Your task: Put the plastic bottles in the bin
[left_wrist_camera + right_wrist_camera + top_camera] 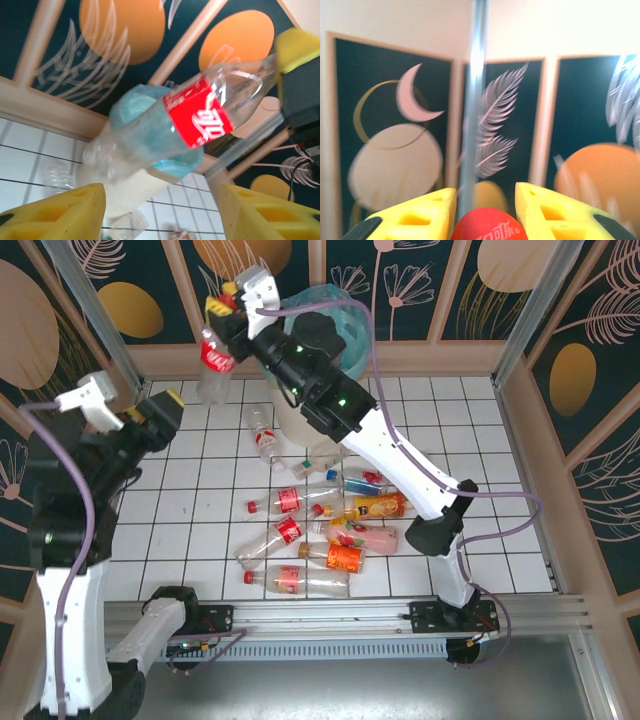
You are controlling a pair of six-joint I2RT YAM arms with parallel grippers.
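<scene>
I need to move my right gripper away from the post next, over the light blue bag [350, 325] beside it, to let go of the red cap, because the bottle is hanging outside.
My right gripper [222, 298] is raised at the far left, shut on the red cap [487, 226] of a clear plastic bottle with a red label [214, 362]. That bottle [200, 116] hangs tilted left of the bin [350, 312], an off-white tub with a light blue bag, partly hidden behind the right arm. In the left wrist view the bin [131, 176] stands behind the hanging bottle. My left gripper [171, 401] hovers lower left of the bottle, open, with nothing between its yellow fingers [56, 212]. Several more plastic bottles [290, 502] lie on the tiled floor.
The loose bottles cluster mid-floor: an orange one [376, 507], a pink one [366, 538], a clear one [300, 580] nearest me and one [265, 435] beside the bin. An aluminium post [85, 310] rises at the far left corner, close to both grippers.
</scene>
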